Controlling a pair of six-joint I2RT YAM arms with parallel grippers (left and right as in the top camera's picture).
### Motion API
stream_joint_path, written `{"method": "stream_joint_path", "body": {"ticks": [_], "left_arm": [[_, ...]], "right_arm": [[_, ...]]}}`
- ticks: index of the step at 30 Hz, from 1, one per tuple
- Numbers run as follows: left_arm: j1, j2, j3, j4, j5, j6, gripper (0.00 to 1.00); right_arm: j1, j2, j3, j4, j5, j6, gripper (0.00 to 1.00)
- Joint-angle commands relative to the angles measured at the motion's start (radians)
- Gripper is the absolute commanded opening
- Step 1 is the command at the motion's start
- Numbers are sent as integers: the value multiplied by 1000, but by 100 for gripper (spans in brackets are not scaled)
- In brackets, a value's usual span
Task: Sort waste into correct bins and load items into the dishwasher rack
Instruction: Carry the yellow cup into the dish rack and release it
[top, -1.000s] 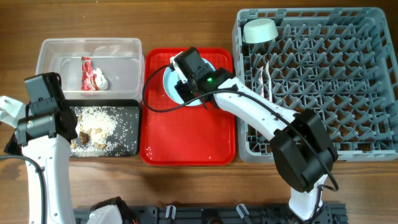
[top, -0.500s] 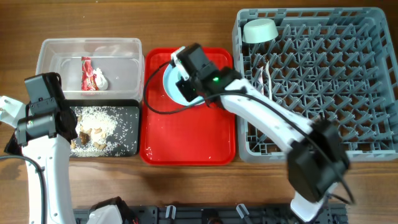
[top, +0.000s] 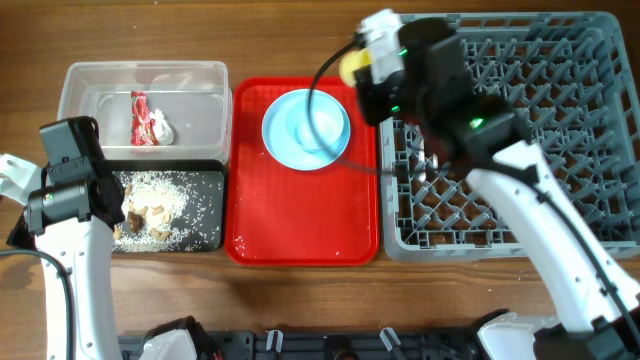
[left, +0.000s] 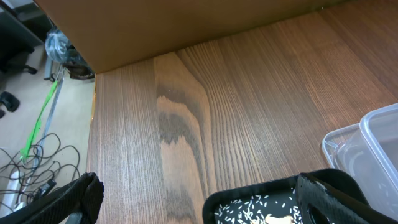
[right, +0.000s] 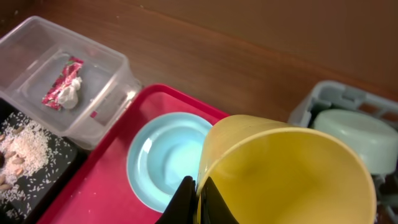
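The rack's tray-side part (top: 405, 135) lies below my right gripper and to its right in the overhead view. I need to tilt and lower the cup (top: 352, 66), then release it there.
My right gripper (right: 198, 193) is shut on the rim of the small yellow cup (right: 280, 174) and holds it in the air. In the overhead view the cup (top: 352, 66) is between the red tray and the grey dishwasher rack (top: 560, 130). The light blue plate (top: 305, 128) lies on the tray. The mint bowl (right: 351, 134) sits in the rack's corner. The red wrapper (top: 139, 118) and white paper scrap (top: 160, 129) lie in the clear bin (top: 145, 75). Rice and brown bits (top: 150, 205) lie in the black bin (top: 205, 240). My left gripper (left: 199, 202) is open and empty over the black bin's (left: 261, 199) edge.
The flat red tray (top: 300, 215) lies between the bins and the rack. My right arm (top: 520, 190) crosses over the rack's left part and hides the cutlery there. The table edge shows in the left wrist view (left: 93, 124).
My right gripper has lifted the yellow cup off the plate and moved it up and right toward the rack. The plate is now uncovered. The left arm has not moved.
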Motion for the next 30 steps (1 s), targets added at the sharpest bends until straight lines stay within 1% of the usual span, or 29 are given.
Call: {"method": "stream_joint_path", "body": {"ticks": [1, 3, 5, 8, 10, 13, 17, 21, 23, 26, 30], "left_arm": [[6, -1, 3, 2, -20, 2, 100], [6, -1, 3, 2, -20, 2, 100], [6, -1, 3, 3, -20, 2, 100], [6, -1, 3, 2, -20, 2, 100], [6, -1, 3, 2, -20, 2, 100], [6, -1, 3, 2, -20, 2, 100], [6, -1, 3, 3, -20, 2, 100], [6, -1, 3, 3, -20, 2, 100], [6, -1, 3, 2, -20, 2, 100], [6, -1, 3, 2, -20, 2, 100], [6, -1, 3, 2, -20, 2, 100]], "right_arm": [[-126, 42, -47, -12, -280, -21, 4], [-190, 68, -66, -12, -470, -82, 5], [-253, 103, -79, -9, -617, -102, 4], [-319, 154, -90, -5, -757, -131, 4], [-370, 216, -90, -10, -903, -188, 4], [-420, 306, -90, -5, -1027, -222, 4], [-462, 437, -90, -2, -1040, -238, 4], [-497, 517, -91, -17, -1030, -238, 4], [-515, 530, -91, -49, -980, -241, 4], [-531, 526, -91, -116, -872, -294, 4], [-547, 525, -91, -185, -735, -295, 4]]}}
